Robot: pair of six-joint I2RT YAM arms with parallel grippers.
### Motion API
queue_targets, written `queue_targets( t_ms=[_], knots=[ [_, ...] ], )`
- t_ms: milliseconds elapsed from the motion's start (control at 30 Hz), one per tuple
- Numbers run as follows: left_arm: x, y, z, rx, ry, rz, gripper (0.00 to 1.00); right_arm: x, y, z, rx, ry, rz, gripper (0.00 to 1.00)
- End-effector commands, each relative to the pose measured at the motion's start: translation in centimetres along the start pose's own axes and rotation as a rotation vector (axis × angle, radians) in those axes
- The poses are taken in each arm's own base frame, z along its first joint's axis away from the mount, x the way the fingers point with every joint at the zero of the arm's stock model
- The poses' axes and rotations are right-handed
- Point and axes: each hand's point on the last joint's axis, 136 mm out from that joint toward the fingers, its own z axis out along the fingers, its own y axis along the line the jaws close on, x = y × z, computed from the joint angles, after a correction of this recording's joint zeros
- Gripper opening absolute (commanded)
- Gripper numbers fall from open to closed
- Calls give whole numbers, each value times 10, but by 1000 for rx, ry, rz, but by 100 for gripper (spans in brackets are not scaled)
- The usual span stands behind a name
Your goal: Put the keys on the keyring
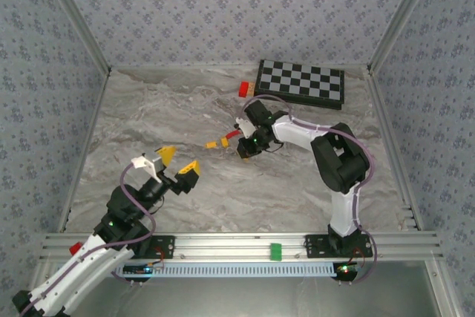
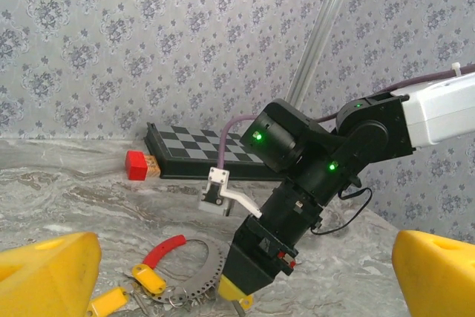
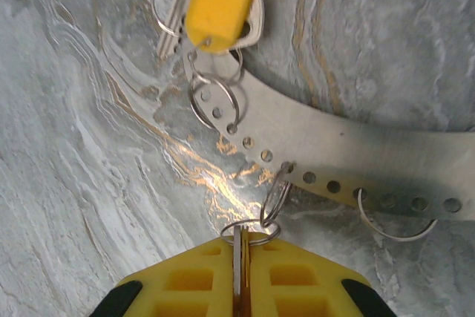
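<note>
My right gripper will move back and down and release the key's blade on the bare tabletop, as this key's split ring already links to the keyring's band (image 3: 356,150).
The keyring (image 2: 204,269) is a grey perforated metal band with a red section (image 2: 165,249), lying flat on the marble table. Two metal keys with yellow tags (image 2: 148,278) rest at its left end, and from above they sit at mid-table (image 1: 217,143). My right gripper (image 3: 239,257) points down at the band and is shut on a thin metal key blade (image 3: 237,269). A small split ring (image 3: 249,231) on that key links through a second ring into a hole of the band (image 3: 356,150). My left gripper (image 1: 178,163) hovers open to the left, its yellow pads (image 2: 44,272) far apart and holding nothing.
A folded checkerboard (image 1: 300,83) lies at the back right, with a red block (image 1: 243,88) at its left end. The right arm (image 1: 338,157) reaches in from the right. Aluminium rails (image 1: 223,246) edge the near side; patterned walls enclose the table.
</note>
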Motion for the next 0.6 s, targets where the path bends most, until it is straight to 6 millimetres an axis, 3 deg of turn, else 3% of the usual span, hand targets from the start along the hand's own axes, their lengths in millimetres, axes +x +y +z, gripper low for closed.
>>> queue_targets(
  t_ms=[0, 567],
  knots=[
    [-2, 0, -2, 2, -14, -14, 100, 13, -2, 5, 12, 81, 6, 10],
    [-3, 0, -3, 2, -19, -17, 100, 38, 0, 7, 4, 143, 28, 17]
  ],
)
